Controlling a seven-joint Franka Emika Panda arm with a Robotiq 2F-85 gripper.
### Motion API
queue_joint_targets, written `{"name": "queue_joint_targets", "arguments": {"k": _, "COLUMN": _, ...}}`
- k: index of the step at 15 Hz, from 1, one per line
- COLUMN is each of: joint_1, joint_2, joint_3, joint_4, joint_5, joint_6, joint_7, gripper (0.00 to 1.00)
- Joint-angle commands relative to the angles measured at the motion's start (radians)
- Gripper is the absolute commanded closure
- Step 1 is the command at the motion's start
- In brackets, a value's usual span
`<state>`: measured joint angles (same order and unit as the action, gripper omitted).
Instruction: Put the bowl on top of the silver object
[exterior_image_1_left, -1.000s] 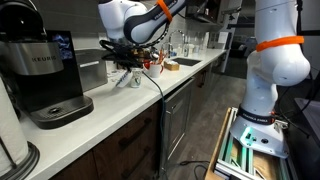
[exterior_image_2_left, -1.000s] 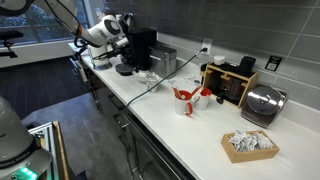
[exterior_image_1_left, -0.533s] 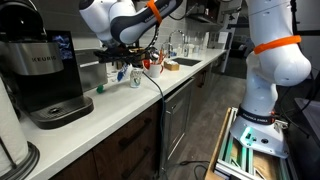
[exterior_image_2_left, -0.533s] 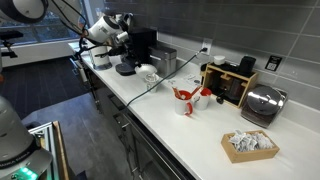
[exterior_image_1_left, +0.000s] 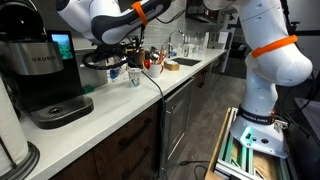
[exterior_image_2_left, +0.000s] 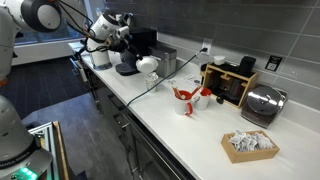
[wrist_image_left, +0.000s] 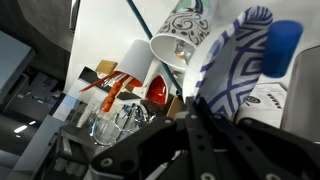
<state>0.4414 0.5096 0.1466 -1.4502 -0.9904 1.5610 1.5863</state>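
Note:
My gripper will lift next, swing outward over the silver object's top and let go of the bowl (exterior_image_2_left: 148, 64). The top is outward of my gripper, and the bowl is hanging in front of the silver object's side.
My gripper (wrist_image_left: 190, 120) is shut on the rim of the light blue and white patterned bowl (wrist_image_left: 238, 62), which fills the right of the wrist view. In both exterior views the gripper (exterior_image_1_left: 108, 57) (exterior_image_2_left: 138, 55) holds the bowl (exterior_image_1_left: 97, 60) (exterior_image_2_left: 148, 64) in the air beside the black Keurig coffee machine (exterior_image_1_left: 40, 70). The boxy silver object (exterior_image_1_left: 92, 76) stands on the counter just behind and below the bowl, right of the coffee machine; in an exterior view it shows beyond the machine (exterior_image_2_left: 166, 60). Its top is partly hidden by the arm.
A patterned paper cup (wrist_image_left: 182, 38), red items (wrist_image_left: 160, 92) and white mugs with red insides lie further along the counter. A red-and-white holder (exterior_image_2_left: 190, 98), a wooden box (exterior_image_2_left: 235, 82), a rounded silver appliance (exterior_image_2_left: 263, 104) and a basket (exterior_image_2_left: 248, 145) stand along it too.
My gripper has carried the bowl up and toward the coffee machine, from over the small items on the counter to just in front of the silver object.

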Motion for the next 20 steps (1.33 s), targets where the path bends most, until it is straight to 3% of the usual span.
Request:
{"name": "queue_joint_targets", "arguments": {"k": 1, "joint_1": 0.015, "joint_2": 0.092, "joint_3": 0.017, "joint_4": 0.129, "joint_5": 0.008, "joint_6": -0.035, "joint_7": -0.127, "gripper": 0.99}}
{"name": "queue_joint_targets", "arguments": {"k": 4, "joint_1": 0.018, "joint_2": 0.146, "joint_3": 0.015, "joint_4": 0.195, "joint_5": 0.045, "joint_6": -0.038, "joint_7": -0.196, "gripper": 0.99}}
{"name": "queue_joint_targets", "arguments": {"k": 7, "joint_1": -0.02, "joint_2": 0.167, "joint_3": 0.024, "joint_4": 0.222, "joint_5": 0.194, "joint_6": -0.033, "joint_7": -0.232, "gripper": 0.99}}
{"name": "queue_joint_targets", "arguments": {"k": 10, "joint_1": -0.094, "joint_2": 0.095, "joint_3": 0.056, "joint_4": 0.123, "joint_5": 0.327, "joint_6": 0.039, "joint_7": -0.237, "gripper": 0.99}}
{"name": "queue_joint_targets", "arguments": {"k": 15, "joint_1": -0.22, "joint_2": -0.107, "joint_3": 0.076, "joint_4": -0.124, "joint_5": 0.489, "joint_6": 0.249, "joint_7": -0.128, "gripper": 0.99}}
{"name": "queue_joint_targets", "arguments": {"k": 16, "joint_1": -0.195, "joint_2": -0.148, "joint_3": 0.017, "joint_4": -0.164, "joint_5": 0.549, "joint_6": 0.298, "joint_7": -0.128, "gripper": 0.99}}
{"name": "queue_joint_targets", "arguments": {"k": 20, "joint_1": -0.229, "joint_2": -0.269, "joint_3": -0.025, "joint_4": -0.35, "joint_5": 0.68, "joint_6": 0.52, "joint_7": -0.071, "gripper": 0.99}}
